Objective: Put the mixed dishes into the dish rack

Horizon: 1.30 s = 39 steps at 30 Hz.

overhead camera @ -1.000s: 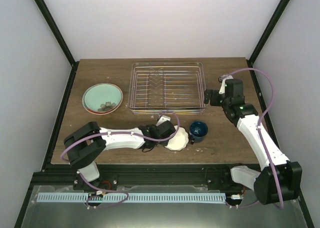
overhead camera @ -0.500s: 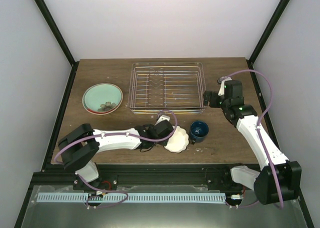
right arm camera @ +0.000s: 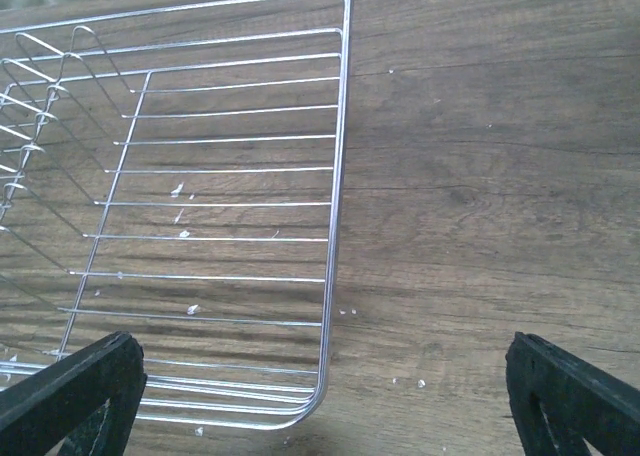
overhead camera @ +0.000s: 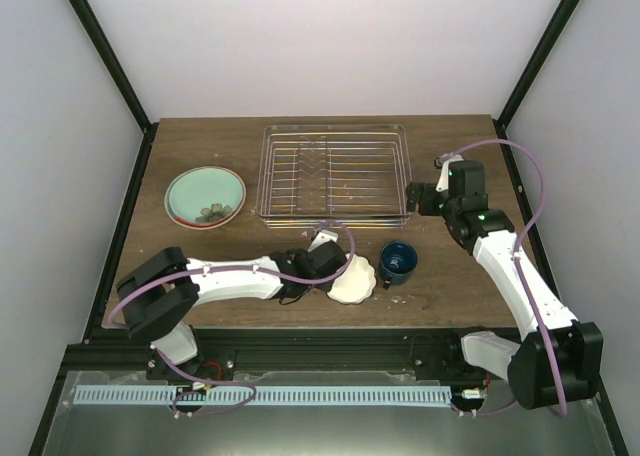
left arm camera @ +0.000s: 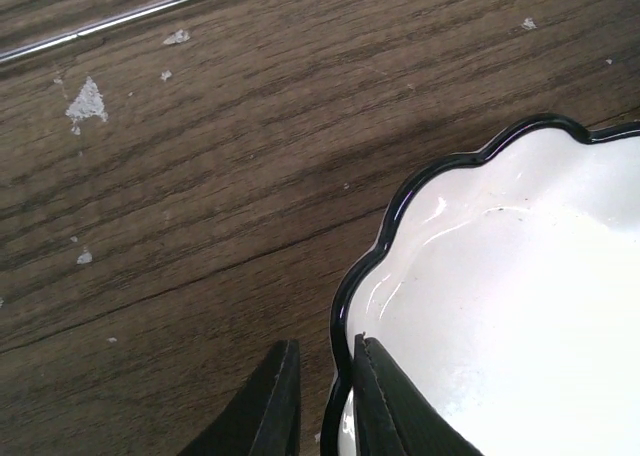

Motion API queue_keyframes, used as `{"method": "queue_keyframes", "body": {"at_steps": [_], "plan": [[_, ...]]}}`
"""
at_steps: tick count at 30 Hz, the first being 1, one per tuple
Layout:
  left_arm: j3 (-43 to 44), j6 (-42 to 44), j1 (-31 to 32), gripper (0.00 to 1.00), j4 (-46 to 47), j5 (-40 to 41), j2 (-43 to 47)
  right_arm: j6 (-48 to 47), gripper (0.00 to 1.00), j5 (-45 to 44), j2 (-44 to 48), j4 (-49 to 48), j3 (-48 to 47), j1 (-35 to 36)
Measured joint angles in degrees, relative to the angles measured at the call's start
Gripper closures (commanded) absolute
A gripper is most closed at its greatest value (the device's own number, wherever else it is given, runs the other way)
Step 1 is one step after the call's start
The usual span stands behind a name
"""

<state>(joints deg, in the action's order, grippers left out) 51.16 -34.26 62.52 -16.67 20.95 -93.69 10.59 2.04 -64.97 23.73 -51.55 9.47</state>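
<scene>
The dish's rim by the mug (overhead camera: 396,261) stands free, so my right gripper swings back, to the left in the top view, and down astride it next.
A small white scalloped dish (overhead camera: 356,282) with a dark rim (left arm camera: 500,306) lies on the table in front of the dish rack (overhead camera: 335,171). My left gripper (overhead camera: 333,270) straddles its left rim (left arm camera: 326,342). One finger lies against the inside of the dish. The other stands just outside, a thin gap off the rim, so the jaws are narrowly open. A dark blue mug (overhead camera: 396,261) stands right of the dish. A red-rimmed teal plate (overhead camera: 205,196) lies at the left. My right gripper (overhead camera: 412,194) hangs wide open and empty over the rack's right near corner (right arm camera: 320,346).
The silver wire rack (right arm camera: 335,176) holds nothing, and its tines stand in rows toward its left side. White flecks dot the wood (left arm camera: 88,102). Bare wooden table (right arm camera: 500,176) lies right of the rack. Black frame posts rise at the table's back corners.
My left arm's elbow has shifted a little to the left and the dish has settled slightly nearer and to the left. The right arm has not moved.
</scene>
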Motion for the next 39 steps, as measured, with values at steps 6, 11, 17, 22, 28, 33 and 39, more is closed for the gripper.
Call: {"method": "queue_keyframes", "body": {"at_steps": [6, 11, 17, 22, 28, 33, 39], "plan": [[-0.1, -0.4, 0.1, 0.57, -1.4, 2.1, 0.0, 0.2, 0.05, 0.5, 0.0, 2.0, -0.1, 1.6], [-2.5, -1.1, 0.1, 0.27, -3.0, 4.2, 2.8, 1.1, 0.14, 0.6, 1.7, 5.5, -0.2, 5.7], [-3.1, -1.1, 0.1, 0.22, -6.8, 7.5, 10.3, 2.9, 0.2, 0.5, 5.9, 9.5, -0.3, 9.8], [-3.1, 0.1, 0.1, 0.2, -9.9, 9.9, 14.9, 6.2, 0.26, -0.7, 7.3, 13.0, -0.3, 17.8], [-3.2, 0.9, 0.1, 0.18, -13.6, 12.3, 18.4, 11.1, 0.27, -3.0, 6.6, 15.4, 0.0, 28.6], [-3.4, 0.9, 0.1, 0.18, -14.9, 13.2, 20.3, 14.1, 0.38, -4.8, 2.5, 15.2, 1.5, 33.5], [-4.9, 0.8, 0.1, 0.18, -15.6, 13.6, 21.8, 15.2, 0.37, -6.3, -2.3, 13.6, 3.6, 34.6]]}}
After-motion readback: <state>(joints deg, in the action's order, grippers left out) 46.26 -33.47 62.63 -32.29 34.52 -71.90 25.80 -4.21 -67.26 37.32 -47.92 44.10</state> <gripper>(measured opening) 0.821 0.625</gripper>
